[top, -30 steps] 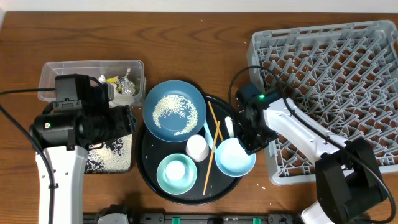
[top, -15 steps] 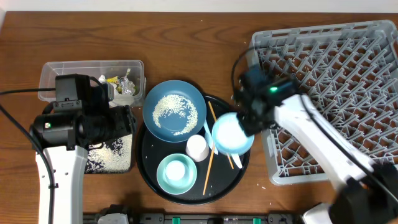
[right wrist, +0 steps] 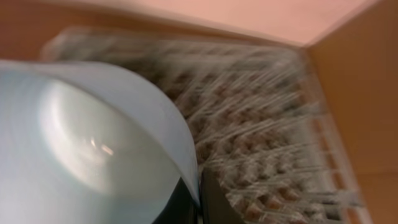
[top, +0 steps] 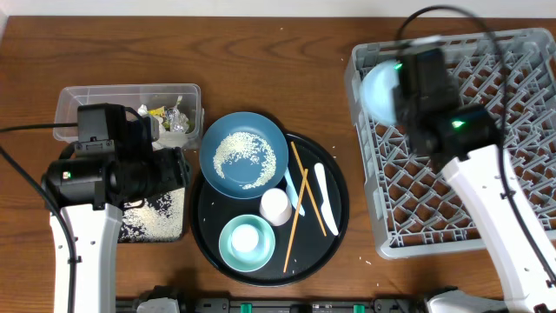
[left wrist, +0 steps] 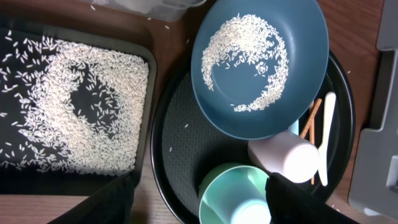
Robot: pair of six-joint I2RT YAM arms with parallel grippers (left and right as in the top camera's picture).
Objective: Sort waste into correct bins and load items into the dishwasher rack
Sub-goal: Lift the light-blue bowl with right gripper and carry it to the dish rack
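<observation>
The bowl goes with my right gripper to the right in the overhead view and down to the rack's opposite rear corner (top: 528, 57) (right wrist: 278, 67) next. It comes free there because pegs there stand empty.
My right gripper (top: 398, 94) is shut on the rim of the light blue bowl (top: 379, 90), held tilted above the left rear corner of the grey dishwasher rack (top: 408, 235). In the right wrist view the bowl (right wrist: 93, 143) fills the left and blurred rack pegs (right wrist: 267, 137) lie beyond. My left gripper (left wrist: 202, 208) hangs open by the shallow black tray (left wrist: 239, 196), holding nothing. The dark-blue plate (top: 243, 155) carries rice grains (left wrist: 249, 62). A white cup (top: 275, 205), two chopsticks (top: 300, 200) and a white utensil (top: 326, 196) lie on the round black tray (top: 208, 235).
The clear tub (top: 87, 104) at the back left holds wrappers (top: 165, 117). Beside my left arm is the shallow black tray (left wrist: 146, 112), which is strewn with rice (left wrist: 74, 112). Bare wooden table separates the round tray from the rack.
My right arm lifted the light blue bowl off the round tray and carried it up and right, over the rack's left rear corner. The left arm has not moved.
</observation>
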